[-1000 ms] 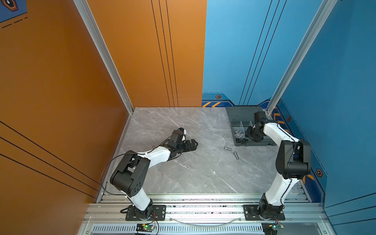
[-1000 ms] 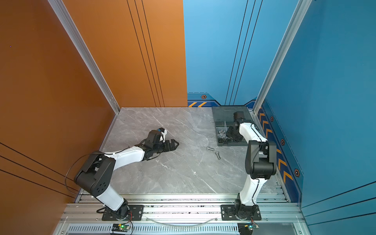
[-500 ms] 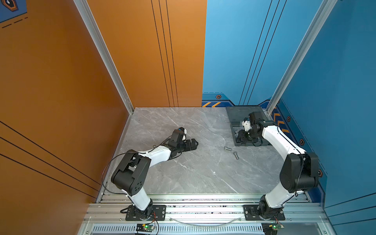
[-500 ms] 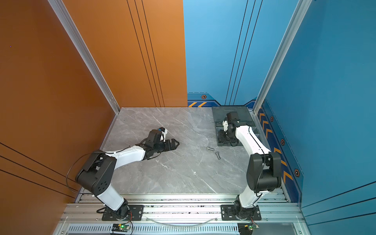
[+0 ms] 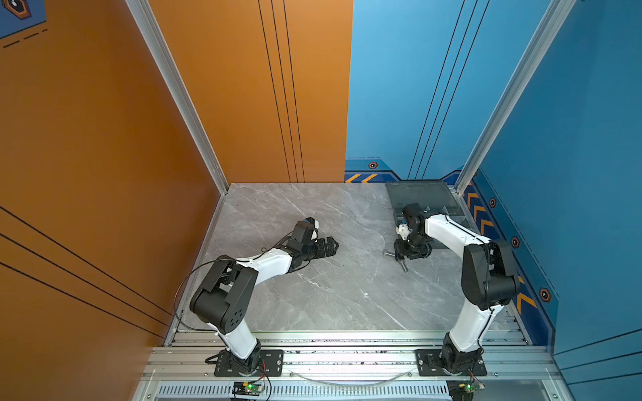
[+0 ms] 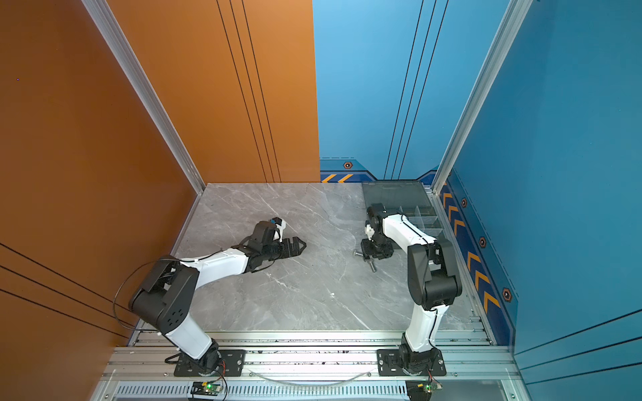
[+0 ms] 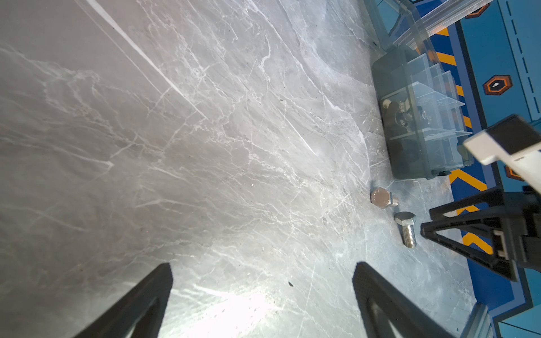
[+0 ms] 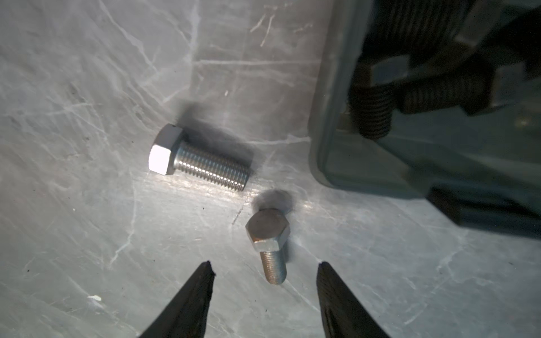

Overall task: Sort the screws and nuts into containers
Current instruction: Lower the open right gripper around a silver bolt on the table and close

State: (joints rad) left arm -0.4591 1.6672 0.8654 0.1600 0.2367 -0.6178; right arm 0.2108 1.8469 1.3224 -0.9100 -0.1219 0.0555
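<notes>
My right gripper is open above the hex head of the nearer silver screw (image 8: 267,228), which is centred between its fingers. Next I will lower the gripper onto the screw's head and close.
Two silver hex-head screws (image 8: 202,161) (image 8: 269,240) lie on the grey table just in front of the smoky-grey organizer box (image 8: 325,164). Both top views show them (image 5: 388,253) (image 6: 372,267). My right gripper (image 8: 265,264) hangs open low over the nearer screw, whose shank tip lies between the fingertips without touching them. More screws (image 8: 371,111) lie in a compartment of the box. My left gripper (image 5: 335,244) rests wide open and empty at mid-table, well left of the screws (image 7: 406,229). The nuts are in a compartment of the box.
The box (image 5: 455,217) stands at the back right against the blue wall, its lid (image 5: 420,194) folded open behind it. Pale dividers (image 6: 424,218) split it into compartments. The right forearm (image 5: 451,232) passes over the box's front part.
My right gripper has come off the box, moved left and toward the front down to the two loose screws, and its jaws have widened. The left arm has stayed put.
</notes>
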